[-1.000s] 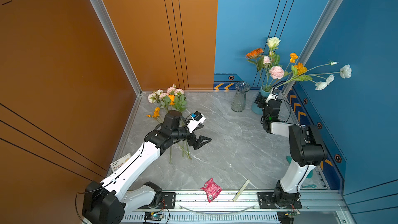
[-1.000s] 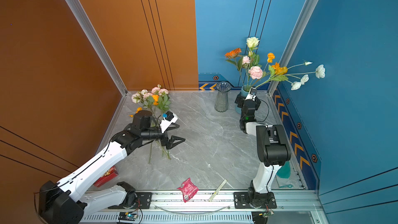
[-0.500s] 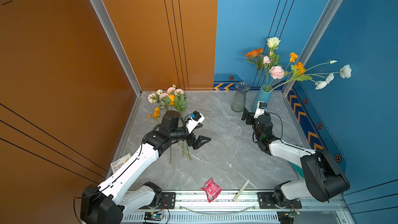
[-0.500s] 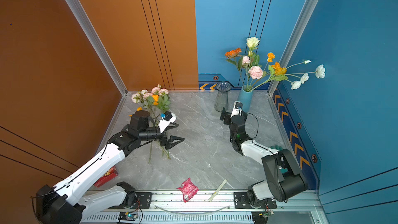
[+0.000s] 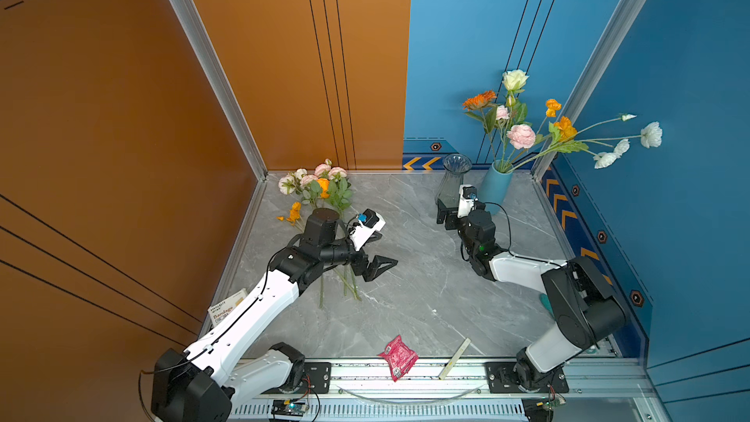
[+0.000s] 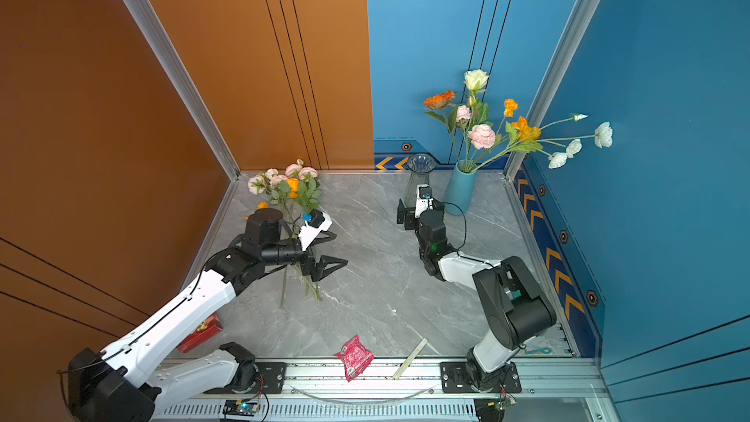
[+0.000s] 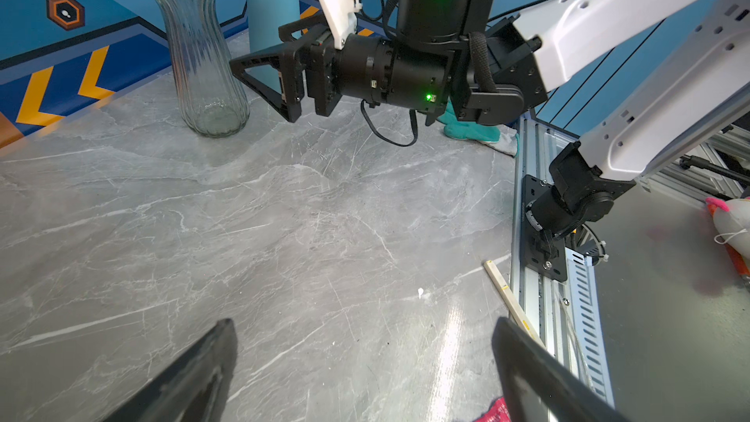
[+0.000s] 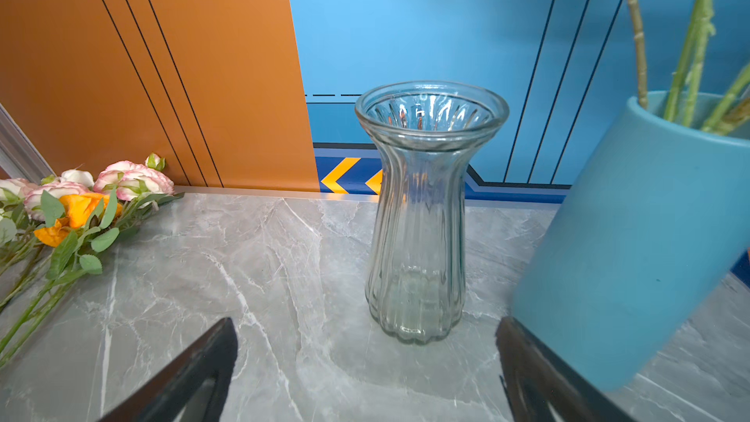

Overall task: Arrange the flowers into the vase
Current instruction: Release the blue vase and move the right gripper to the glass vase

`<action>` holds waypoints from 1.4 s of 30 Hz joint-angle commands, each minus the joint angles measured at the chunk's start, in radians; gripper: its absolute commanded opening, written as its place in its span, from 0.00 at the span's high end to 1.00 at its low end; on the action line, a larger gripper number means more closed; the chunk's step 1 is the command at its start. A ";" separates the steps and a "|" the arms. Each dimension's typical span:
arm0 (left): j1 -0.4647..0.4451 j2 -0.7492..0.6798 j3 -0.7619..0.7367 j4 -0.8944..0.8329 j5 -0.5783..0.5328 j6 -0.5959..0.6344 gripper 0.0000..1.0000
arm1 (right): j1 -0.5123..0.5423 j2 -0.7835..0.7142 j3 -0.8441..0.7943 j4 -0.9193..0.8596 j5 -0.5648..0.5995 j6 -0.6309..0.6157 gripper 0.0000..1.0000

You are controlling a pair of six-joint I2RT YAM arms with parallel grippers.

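Observation:
The glass vase stands ahead, facing the gap between my right gripper's open fingers. Next, the right gripper slides outward and closes around the glass vase's narrow middle [image 5: 451, 183] [image 8: 422, 199].
A bunch of flowers [image 5: 320, 190] [image 6: 290, 188] with pink and orange blooms lies on the grey table at the back left; it also shows in the right wrist view [image 8: 81, 205]. More flowers [image 5: 521, 133] stand in a blue vase [image 5: 495, 184] [image 6: 460, 192] [image 8: 633, 245] at the back right. Beside it stands an empty clear glass vase [image 5: 452, 180] [image 6: 418, 180] [image 7: 199, 54] [image 8: 418, 217]. My left gripper [image 5: 383, 251] [image 6: 339, 248] [image 7: 365, 324] hangs open above the lying stems [image 5: 349, 286], holding nothing. My right gripper [image 5: 444, 215] [image 6: 404, 217] [image 8: 365, 322] is open and empty just in front of the glass vase.
A red packet [image 5: 397, 357] and a wooden stick [image 5: 454, 359] lie at the front edge by the arm rail [image 5: 446, 373]. A bandage box [image 5: 227, 310] lies at the left wall. A teal rubber glove [image 7: 475, 133] lies near the right arm's base.
My right arm has swung away from the blue vase, leftward and toward the table's middle, and now faces the glass vase. The left arm has hardly moved.

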 commanded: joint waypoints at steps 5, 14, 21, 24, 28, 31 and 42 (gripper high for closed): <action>0.032 0.008 0.009 0.005 -0.004 -0.002 0.02 | -0.093 0.175 0.120 0.152 -0.038 0.029 0.00; 0.045 0.020 0.010 0.006 -0.004 -0.002 0.02 | -0.130 0.327 0.314 0.099 -0.125 0.017 0.00; 0.047 0.034 0.010 0.005 0.000 -0.002 0.02 | -0.148 0.439 0.456 0.055 -0.106 0.018 0.00; 0.049 0.037 0.009 0.005 0.002 -0.002 0.02 | -0.152 0.482 0.514 0.025 -0.102 0.019 0.00; 0.050 0.040 0.009 0.005 0.001 -0.003 0.02 | -0.156 0.504 0.554 0.009 -0.115 0.022 0.01; 0.051 0.042 0.009 0.005 0.004 -0.004 0.02 | -0.156 0.502 0.555 0.009 -0.131 0.011 0.12; 0.046 0.042 0.010 0.005 0.007 -0.008 0.02 | -0.105 0.385 0.405 0.174 -0.163 -0.062 0.44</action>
